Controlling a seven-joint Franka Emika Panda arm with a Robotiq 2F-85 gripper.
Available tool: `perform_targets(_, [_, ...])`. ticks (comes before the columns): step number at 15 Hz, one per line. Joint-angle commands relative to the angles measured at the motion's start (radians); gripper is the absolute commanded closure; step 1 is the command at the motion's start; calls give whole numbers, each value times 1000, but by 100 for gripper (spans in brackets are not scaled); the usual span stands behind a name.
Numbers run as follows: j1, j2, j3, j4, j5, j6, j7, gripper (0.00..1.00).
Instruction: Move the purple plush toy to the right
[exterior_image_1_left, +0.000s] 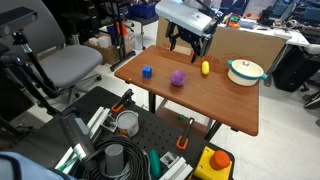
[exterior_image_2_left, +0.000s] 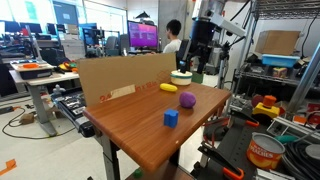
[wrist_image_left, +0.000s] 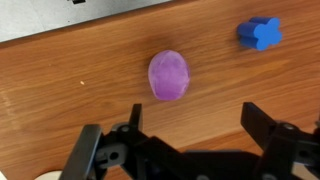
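Note:
The purple plush toy is well below my gripper, beyond its spread fingers, so my gripper should next move over and go down around the toy's round middle (exterior_image_1_left: 178, 78) (wrist_image_left: 168, 76).
The purple plush toy (exterior_image_1_left: 178, 78) is a small round purple lump lying on the wooden table (exterior_image_1_left: 215, 100). It shows in both exterior views (exterior_image_2_left: 187, 100) and in the wrist view (wrist_image_left: 169, 75). My gripper (exterior_image_1_left: 186, 42) hangs well above the table, over its far part, and shows in the second exterior view too (exterior_image_2_left: 203, 62). In the wrist view the jaws (wrist_image_left: 190, 135) are spread wide and hold nothing, with the toy on the table beyond them, a little left of their middle.
A small blue flower-shaped block (exterior_image_1_left: 146, 72) (exterior_image_2_left: 171, 118) (wrist_image_left: 259, 33) and a yellow oblong toy (exterior_image_1_left: 205, 68) (exterior_image_2_left: 169, 88) lie near the plush. A white lidded pot with a green rim (exterior_image_1_left: 245, 71) stands by a cardboard board (exterior_image_2_left: 120, 78) along the table edge.

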Motion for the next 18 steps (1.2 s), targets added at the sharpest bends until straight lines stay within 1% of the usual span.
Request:
perform_targets(1, [-14, 129, 15, 96, -83, 24, 91, 0])
perform_targets(5, [2, 214, 3, 149, -185, 3, 191, 0])
perform_targets(13, [49, 314, -7, 183, -266, -27, 282, 0])
perform_targets(14, [59, 323, -14, 186, -283, -28, 303, 25])
perform_targets(15, [67, 330, -21, 189, -301, -25, 319, 28])
perform_targets(16, [71, 334, -23, 193, -312, -30, 329, 34])
perform_targets(18, [74, 331, -25, 196, -323, -35, 336, 51])
